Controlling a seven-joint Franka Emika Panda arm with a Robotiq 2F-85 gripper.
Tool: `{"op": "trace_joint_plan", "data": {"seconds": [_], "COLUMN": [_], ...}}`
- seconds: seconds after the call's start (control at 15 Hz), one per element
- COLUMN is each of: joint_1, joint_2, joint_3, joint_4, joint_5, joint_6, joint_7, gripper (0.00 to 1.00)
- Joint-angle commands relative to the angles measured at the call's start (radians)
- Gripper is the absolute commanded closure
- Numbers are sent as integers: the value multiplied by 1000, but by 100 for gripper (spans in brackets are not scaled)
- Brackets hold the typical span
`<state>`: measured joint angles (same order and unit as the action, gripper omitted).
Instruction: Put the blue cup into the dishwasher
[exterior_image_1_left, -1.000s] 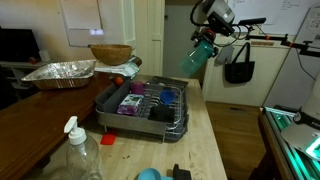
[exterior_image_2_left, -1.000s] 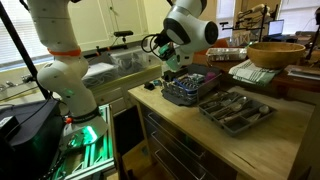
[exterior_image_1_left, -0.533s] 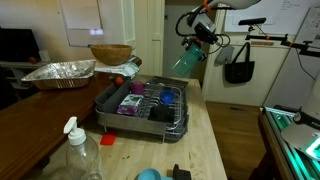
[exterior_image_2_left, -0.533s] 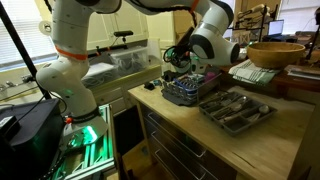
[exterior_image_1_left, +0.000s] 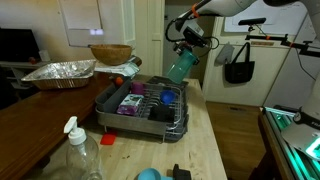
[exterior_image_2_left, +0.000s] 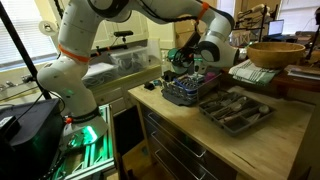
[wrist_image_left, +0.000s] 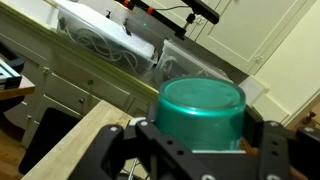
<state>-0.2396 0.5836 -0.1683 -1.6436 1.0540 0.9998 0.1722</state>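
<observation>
I need to lower my gripper to the far corner of the rack next and turn the tilted tumbler upright to release it, because it is still above the rack's wires.
The blue cup (exterior_image_1_left: 181, 66) is a teal tumbler held in my gripper (exterior_image_1_left: 187, 50), tilted, in the air above the far right corner of the dishwasher rack (exterior_image_1_left: 146, 105). In the wrist view the cup (wrist_image_left: 203, 108) fills the space between my two black fingers (wrist_image_left: 195, 140), its flat end toward the camera. In an exterior view the gripper (exterior_image_2_left: 193, 62) hovers over the rack (exterior_image_2_left: 192, 88), and the cup (exterior_image_2_left: 183, 60) is mostly hidden by the hand. The rack holds purple and blue items among its prongs.
A crinkled foil tray (exterior_image_1_left: 60, 72) and a wooden bowl (exterior_image_1_left: 110, 54) stand behind the rack. A clear pump bottle (exterior_image_1_left: 78, 155) and a small round blue object (exterior_image_1_left: 148, 174) sit at the near table edge. A cutlery tray (exterior_image_2_left: 234, 109) lies beside the rack.
My gripper has carried the blue cup down and sideways from beyond the table's edge to just above the rack's far corner. Nothing on the table has moved.
</observation>
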Motion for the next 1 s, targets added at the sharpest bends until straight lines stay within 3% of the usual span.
{"op": "trace_joint_plan", "data": {"seconds": [0.0, 0.93], "joint_1": [3, 3], "joint_2": [59, 250], "joint_3": [-2, 19], "joint_4": [30, 110], "joint_5": [36, 131], "joint_6": [18, 122], "joint_7": [9, 32], "gripper": [47, 47]}}
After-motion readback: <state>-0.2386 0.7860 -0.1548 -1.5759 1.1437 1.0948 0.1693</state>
